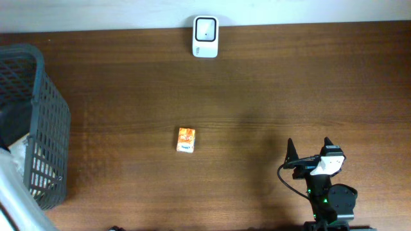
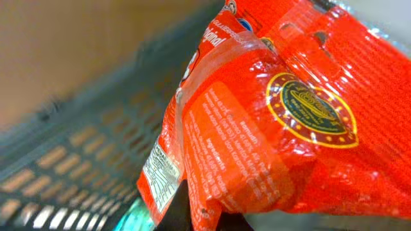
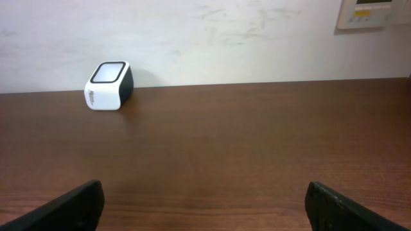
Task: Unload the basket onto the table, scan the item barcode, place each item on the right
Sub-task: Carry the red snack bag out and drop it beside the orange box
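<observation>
My left gripper is going to lift up past the basket's rim and lower toward the wood (image 1: 167, 126) beside the orange packet. It will release there, because that spot is bare.
A red crinkly snack packet (image 2: 276, 128) fills the left wrist view, with a white label (image 2: 160, 173) on its lower left corner. My left gripper (image 2: 212, 218) is shut on the packet's bottom edge, inside the grey mesh basket (image 2: 77, 147). The white barcode scanner (image 1: 205, 36) stands at the table's far edge and also shows in the right wrist view as the scanner (image 3: 109, 85). My right gripper (image 1: 309, 151) hovers open and empty at the near right, seen wide apart from its own wrist as the right gripper (image 3: 205, 205). In the overhead view the left gripper is out of frame past the left edge.
The grey basket (image 1: 48, 122) stands at the table's left edge. A small orange packet (image 1: 186, 140) lies on the wood near the table's middle. A pale wall runs behind the scanner.
</observation>
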